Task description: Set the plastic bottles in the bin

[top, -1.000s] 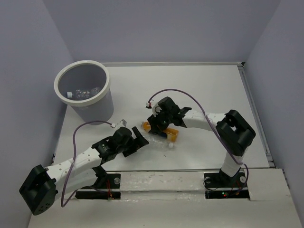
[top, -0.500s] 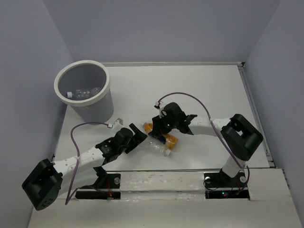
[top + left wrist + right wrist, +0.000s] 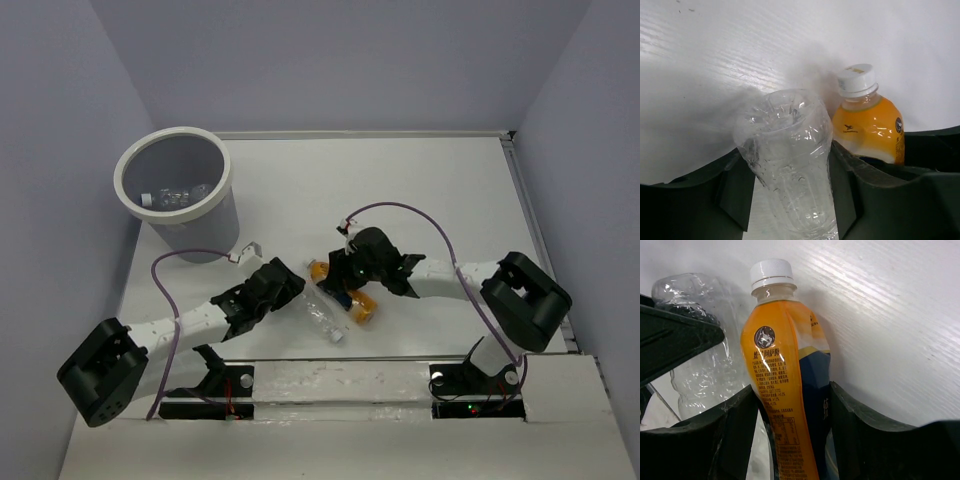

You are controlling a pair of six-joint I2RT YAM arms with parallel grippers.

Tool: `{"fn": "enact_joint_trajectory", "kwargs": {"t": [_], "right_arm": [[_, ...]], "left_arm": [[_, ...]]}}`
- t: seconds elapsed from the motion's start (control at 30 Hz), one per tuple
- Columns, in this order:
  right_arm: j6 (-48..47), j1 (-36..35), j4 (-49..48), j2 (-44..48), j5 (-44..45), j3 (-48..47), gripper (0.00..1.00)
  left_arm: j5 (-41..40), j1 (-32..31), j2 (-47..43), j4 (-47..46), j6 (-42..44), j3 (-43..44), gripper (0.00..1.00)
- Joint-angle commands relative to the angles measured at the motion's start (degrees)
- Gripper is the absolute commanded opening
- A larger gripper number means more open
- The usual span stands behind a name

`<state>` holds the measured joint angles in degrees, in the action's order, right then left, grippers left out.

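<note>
Next, my left gripper rises outward over the bin's opening (image 3: 176,172) and releases the see-through bottle (image 3: 320,314) there, because the bin's rim stands high above the table.
A see-through ribbed plastic bottle (image 3: 320,314) lies on the white table, its cap toward the near edge. My left gripper (image 3: 292,288) is shut on its base end; in the left wrist view the bottle (image 3: 785,135) fills the gap between the fingers of the gripper (image 3: 787,165). Beside it lies the orange bottle (image 3: 362,308) with a white cap and dark blue label. My right gripper (image 3: 792,395) is shut on its body (image 3: 775,365). The bin (image 3: 118,180) stands at the far left with clear bottles (image 3: 175,197) inside.
The two grippers sit close together, with the two bottles lying side by side, a small gap between them. A raised white ledge (image 3: 340,380) runs along the near edge over the arm bases. Lavender walls (image 3: 60,150) enclose the table on three sides.
My left arm has reached right to the clear bottle and its jaws have closed on it. The bottle's cap end swung toward the near edge. My right gripper slid nearer along the orange bottle.
</note>
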<state>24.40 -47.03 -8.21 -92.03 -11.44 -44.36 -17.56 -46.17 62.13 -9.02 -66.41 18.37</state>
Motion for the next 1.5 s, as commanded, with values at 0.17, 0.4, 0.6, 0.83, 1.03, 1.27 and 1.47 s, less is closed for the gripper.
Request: {"fn": "enact_joint_trajectory", "kwargs": {"t": [0.17,0.4,0.6,0.83,1.03,1.27,1.47], "right_arm": [[2.5,-0.5,-3.3,14.9,11.1,3.9,0.25],[1.4,-0.5,-1.3,27.1,13.2,6.3,0.25],[1.6,-0.5,-0.2,33.8,12.7,8.1,0.25],[1.4,-0.5,-0.1,37.0,9.2,8.9,0.25],[1.0,-0.5,0.5,39.4,8.0,8.9,0.26],[0.9,-1.1,0.8,40.4,7.4,9.6,0.26],[1.3,-1.1,-1.7,36.8,6.2,6.9,0.26]], "left_arm": [[-11.4,-0.3,-12.0,7.7,9.3,6.3,0.41],[-18.5,-0.1,-17.2,18.9,21.2,23.6,0.37],[-30.3,0.9,-13.8,21.7,38.9,48.0,0.38],[-39.2,11.4,-7.8,16.0,54.4,65.0,0.40],[-26.2,32.7,-0.8,20.1,51.3,69.2,0.41],[-28.0,42.2,3.6,15.3,53.5,66.4,0.47],[-20.4,42.2,2.3,15.8,48.5,60.4,0.75]]}}
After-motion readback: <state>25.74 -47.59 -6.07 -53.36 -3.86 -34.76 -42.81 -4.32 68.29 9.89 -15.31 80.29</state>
